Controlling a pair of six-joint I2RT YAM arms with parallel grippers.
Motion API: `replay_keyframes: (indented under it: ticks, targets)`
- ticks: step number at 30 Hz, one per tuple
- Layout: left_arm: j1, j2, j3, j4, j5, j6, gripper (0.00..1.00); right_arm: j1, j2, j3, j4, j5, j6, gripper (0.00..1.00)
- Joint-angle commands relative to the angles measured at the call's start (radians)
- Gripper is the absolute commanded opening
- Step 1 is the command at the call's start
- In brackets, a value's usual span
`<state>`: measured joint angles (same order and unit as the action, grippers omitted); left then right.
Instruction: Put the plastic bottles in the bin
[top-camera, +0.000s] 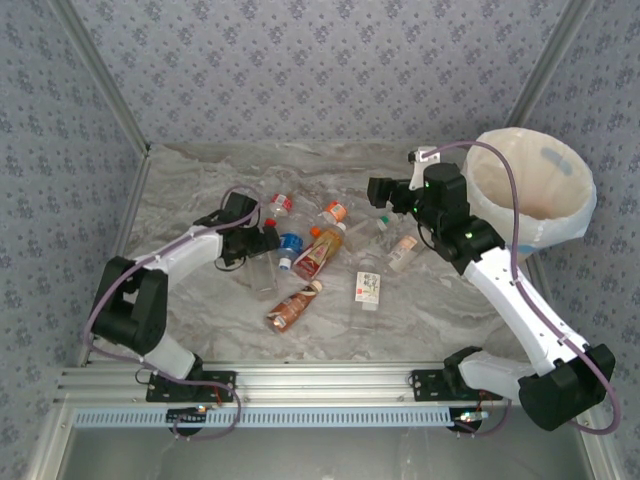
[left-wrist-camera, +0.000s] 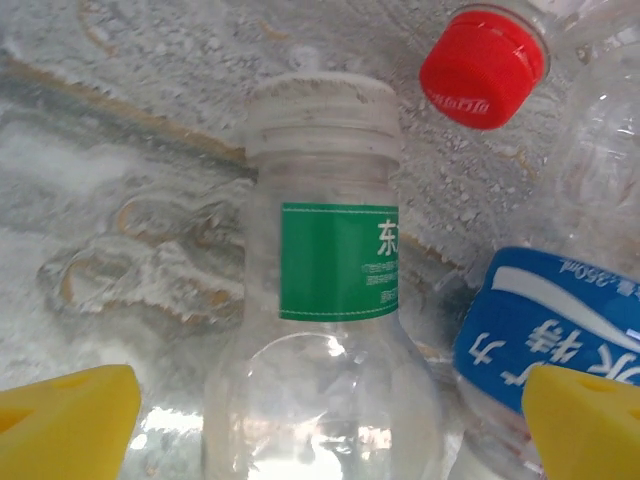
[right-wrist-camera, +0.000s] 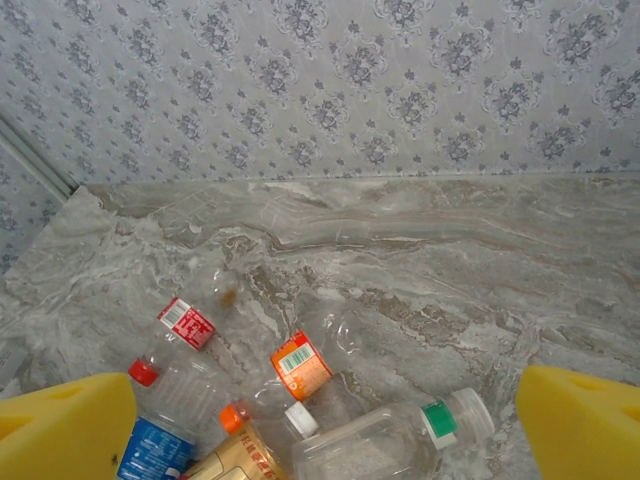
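The left gripper moves down next and closes around the clear bottle's part under the green label, since the bottle lies just below.
Several plastic bottles (top-camera: 320, 250) lie scattered mid-table. My left gripper (top-camera: 262, 242) is low among them. In the left wrist view a clear bottle with a green label and white cap (left-wrist-camera: 335, 260) lies between its yellow fingers (left-wrist-camera: 70, 420), with a gap on each side; the left gripper (left-wrist-camera: 325, 430) is open. A red cap (left-wrist-camera: 483, 68) and a blue-labelled bottle (left-wrist-camera: 550, 340) lie right beside it. My right gripper (top-camera: 385, 192) hangs open above the table, left of the bin (top-camera: 570, 215), with nothing between its fingers (right-wrist-camera: 590, 425). Below it lie an orange-labelled bottle (right-wrist-camera: 300, 365) and a green-banded one (right-wrist-camera: 400, 440).
A brown-labelled bottle (top-camera: 293, 308) and a white-labelled one (top-camera: 368, 288) lie nearer the front edge. The patterned walls close in the table at the back and sides. The cream-lined bin stands at the far right corner, its mouth open upward.
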<state>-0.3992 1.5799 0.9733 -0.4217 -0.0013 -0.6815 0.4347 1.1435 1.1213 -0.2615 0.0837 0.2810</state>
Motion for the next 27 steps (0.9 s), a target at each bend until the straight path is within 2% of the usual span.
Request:
replay_keyframes:
  ticks: [1, 5, 7, 14, 20, 25, 27]
  targets:
    - [-0.008, 0.041, 0.027, -0.020, 0.001, 0.042, 0.94, 0.007, -0.023, -0.015, 0.008, 0.033, 0.020, 1.00]
    - [-0.013, 0.058, -0.011, 0.000, -0.005, 0.036, 0.93, 0.007, -0.033, -0.026, 0.009, 0.067, 0.041, 1.00]
    - [-0.013, 0.071, -0.016, 0.000, -0.007, 0.039, 0.88, 0.006, -0.037, -0.034, 0.012, 0.085, 0.051, 1.00]
    - [-0.013, 0.058, -0.020, 0.020, -0.036, 0.066, 0.64, 0.004, -0.045, -0.057, 0.039, 0.087, 0.055, 1.00]
    - [-0.012, -0.033, -0.043, 0.038, -0.084, 0.093, 0.53, -0.010, -0.072, -0.105, 0.098, 0.044, 0.063, 1.00]
    - [-0.012, -0.169, -0.100, 0.084, -0.134, 0.077, 0.43, -0.008, -0.082, -0.126, 0.136, 0.012, 0.025, 1.00]
    - [-0.012, -0.241, -0.129, 0.115, -0.140, 0.068, 0.36, -0.007, -0.091, -0.130, 0.141, 0.028, 0.023, 1.00]
